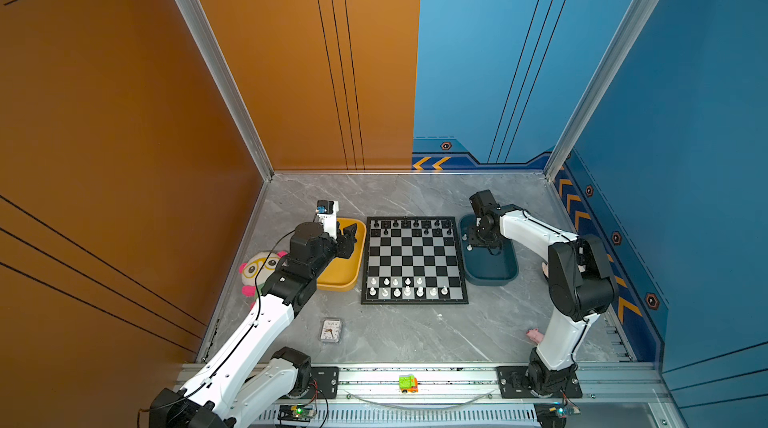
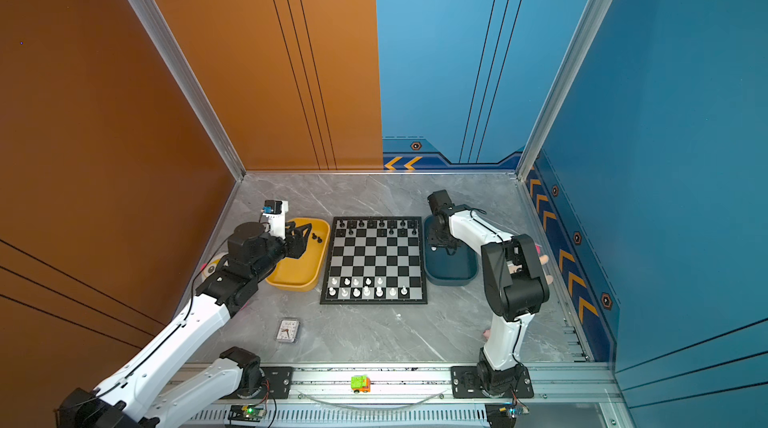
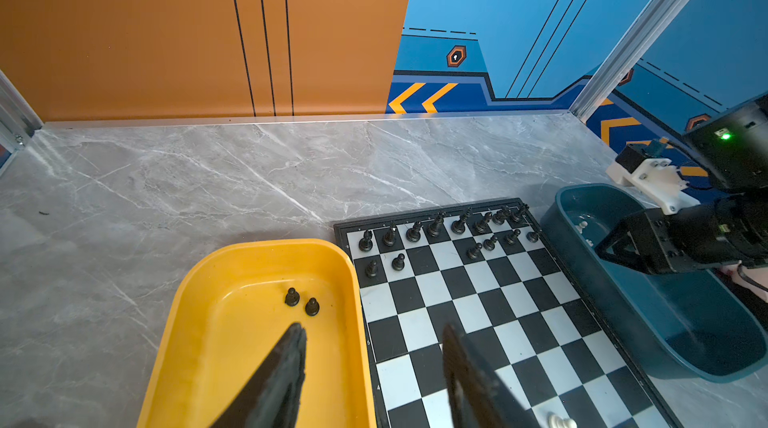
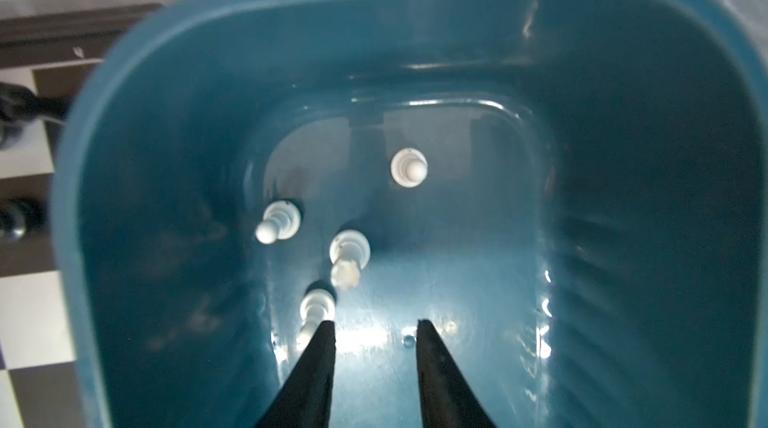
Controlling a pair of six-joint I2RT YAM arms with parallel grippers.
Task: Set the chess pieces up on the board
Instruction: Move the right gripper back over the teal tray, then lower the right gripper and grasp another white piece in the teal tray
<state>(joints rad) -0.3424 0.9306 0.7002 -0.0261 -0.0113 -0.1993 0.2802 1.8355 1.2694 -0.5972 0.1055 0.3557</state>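
Note:
The blunt-topped white piece stands outward, nearer the board, so the robot's right gripper will move outward and toward the board next until its empty fingers are on either side of it.
The board lies mid-table, with black chess pieces on its two far rows and white ones on its two near rows. Two black pawns stand in the yellow tray. My left gripper hovers open and empty over that tray's edge next to the board. Several white pieces stand in the teal tray. My right gripper is down inside it, open, with nothing between its fingers. One white piece stands just outside one fingertip.
A plush toy lies left of the yellow tray, under the left arm. A small clock lies near the front left. A pink pig sits by the right arm's base. A toy car rests on the front rail.

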